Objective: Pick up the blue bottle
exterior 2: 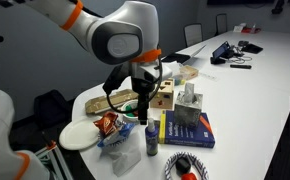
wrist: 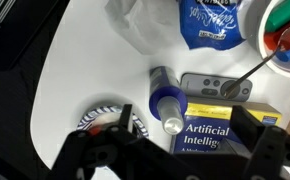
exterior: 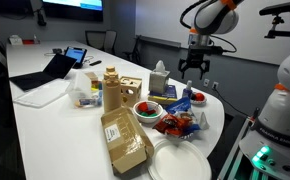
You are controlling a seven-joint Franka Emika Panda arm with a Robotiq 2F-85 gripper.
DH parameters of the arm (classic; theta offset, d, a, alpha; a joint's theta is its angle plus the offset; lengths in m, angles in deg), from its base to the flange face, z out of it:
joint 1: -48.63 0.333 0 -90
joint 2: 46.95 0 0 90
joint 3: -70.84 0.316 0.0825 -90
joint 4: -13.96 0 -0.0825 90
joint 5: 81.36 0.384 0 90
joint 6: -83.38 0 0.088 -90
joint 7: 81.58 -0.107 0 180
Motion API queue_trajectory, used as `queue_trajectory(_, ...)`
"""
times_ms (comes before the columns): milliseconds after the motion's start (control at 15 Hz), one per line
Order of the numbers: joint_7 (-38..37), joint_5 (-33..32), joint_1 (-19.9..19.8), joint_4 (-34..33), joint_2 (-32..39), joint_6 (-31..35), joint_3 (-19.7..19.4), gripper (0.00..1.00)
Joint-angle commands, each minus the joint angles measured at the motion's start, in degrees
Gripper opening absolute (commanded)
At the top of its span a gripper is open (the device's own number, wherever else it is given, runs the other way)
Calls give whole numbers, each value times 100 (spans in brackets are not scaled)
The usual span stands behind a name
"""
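The gripper lowers around the bottle's whitish cap (exterior 2: 152, 124) (wrist: 171, 114) next and closes, as the cap sits below it, already lined up between the two open fingers.
The blue bottle (exterior 2: 151, 139) stands upright near the table's rounded end, dark blue with a whitish cap. In the wrist view I look down on it (wrist: 164, 100), cap towards me. My gripper (wrist: 183, 135) is open and empty, and its two dark fingers straddle the cap from above without touching it. In both exterior views the gripper (exterior 2: 142, 98) (exterior: 192, 68) hangs above the table, over the bottle. I can pick the bottle out in the exterior view that shows the whole table.
A blue-and-yellow book (wrist: 223, 132) lies right beside the bottle, with a grey remote (wrist: 211, 85) and a blue packet (wrist: 209, 24) beyond. A patterned disc (wrist: 98, 120) lies on the other side. A tissue box (exterior 2: 190, 103), a wooden box (exterior 2: 165, 92), a white plate (exterior 2: 77, 135) and a tall tan bottle (exterior: 111, 88) stand nearby.
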Motion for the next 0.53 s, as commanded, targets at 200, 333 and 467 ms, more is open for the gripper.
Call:
queue_trajectory(200, -270, -83, -104, -5, 231, 339, -54, 100)
queue_trajectory(333, -333, -115, -149, -5, 273, 392, -60, 100)
queue_trajectory(467, -391, -118, -187, -5, 298, 428, -77, 100)
